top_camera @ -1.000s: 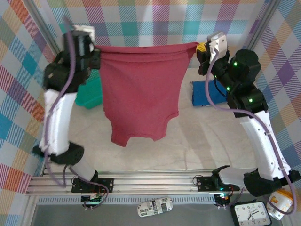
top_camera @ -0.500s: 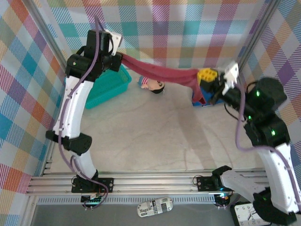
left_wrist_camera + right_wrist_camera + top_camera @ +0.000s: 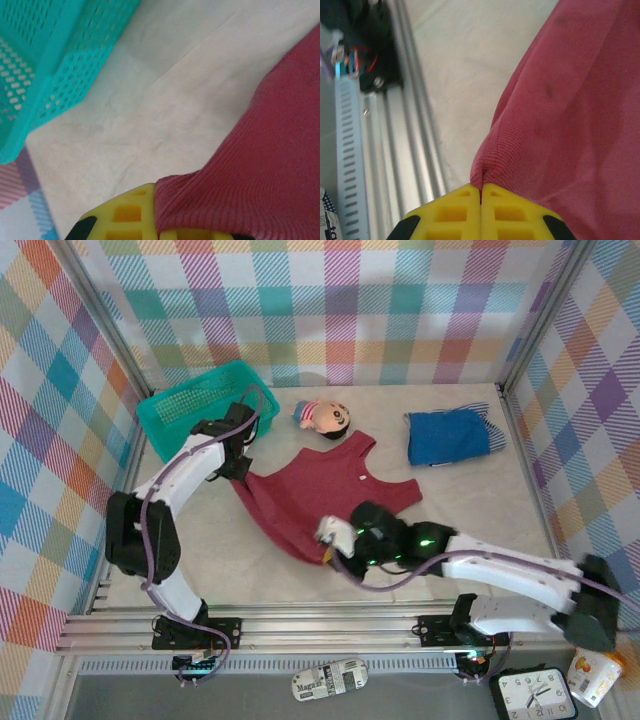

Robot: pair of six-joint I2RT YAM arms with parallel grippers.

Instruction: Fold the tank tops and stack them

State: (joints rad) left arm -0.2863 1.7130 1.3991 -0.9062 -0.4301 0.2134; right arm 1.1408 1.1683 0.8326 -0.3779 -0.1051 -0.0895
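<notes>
My right gripper should next pull the tank top's slack, curving hem corner back over bare table, toward the front bar and the basket's side, and let it go.
The dark red tank top (image 3: 322, 495) lies spread flat on the table's middle, neck toward the back right. My left gripper (image 3: 238, 468) is shut on its left hem corner, close to the basket; in the left wrist view the red cloth (image 3: 260, 165) is bunched between the yellow fingers (image 3: 125, 215). My right gripper (image 3: 326, 544) is shut on the near hem corner, and in the right wrist view it (image 3: 481, 197) pinches a fold of the red top (image 3: 570, 110). A folded bright blue tank top (image 3: 445, 437) lies at the back right, with a striped tank top's edge (image 3: 492, 430) showing beside it.
A teal mesh basket (image 3: 190, 405) stands at the back left, right beside my left gripper, also as a basket wall (image 3: 60, 65). A small doll (image 3: 325, 417) lies behind the red top. The aluminium front rail (image 3: 320, 625) runs just near of my right gripper.
The red top hung stretched in the air between both grippers; both arms have swung down and laid it flat on the table. My right arm now reaches low across the front.
</notes>
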